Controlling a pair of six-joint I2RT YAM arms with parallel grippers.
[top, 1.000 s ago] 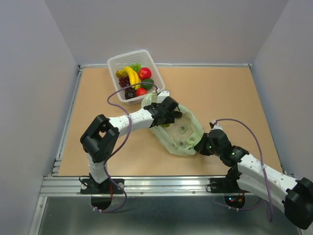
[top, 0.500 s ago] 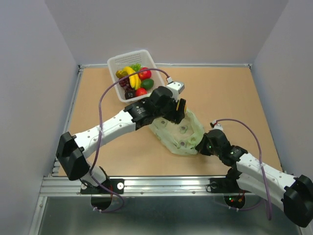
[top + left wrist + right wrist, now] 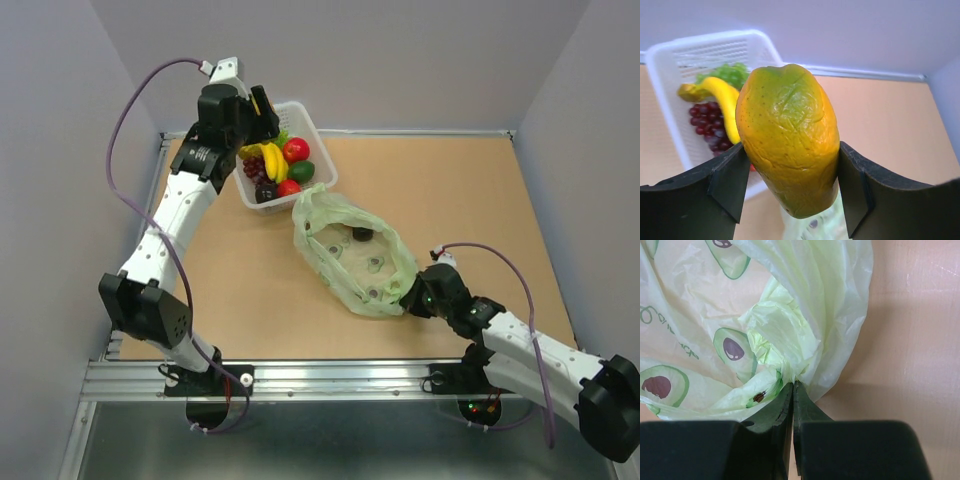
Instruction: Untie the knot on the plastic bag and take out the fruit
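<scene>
Next, my left gripper moves down and to its left in the wrist view and lets go beside the banana, on top of the purple grapes.
My left gripper (image 3: 790, 167) is shut on a yellow-orange and green fruit (image 3: 787, 135), one jaw on each side. It hangs over the white basket's back left corner (image 3: 262, 104). The pale green plastic bag (image 3: 350, 258) lies slack in the middle of the table, with avocado prints and a dark fruit (image 3: 362, 235) showing through it. My right gripper (image 3: 411, 298) is shut on the bag's near right edge, pinching bunched plastic (image 3: 785, 360) at its fingertips (image 3: 792, 386). The knot is out of view.
The white basket (image 3: 300, 108) at the back left holds a banana (image 3: 725, 100), purple grapes (image 3: 707, 125), red and green fruits (image 3: 296, 150). Grey walls close the table on three sides. A metal rail runs along the near edge (image 3: 330, 372).
My left arm has come up out of the bag with the fruit and swung to the back left over the basket. The bag has slackened. My right gripper has held still.
</scene>
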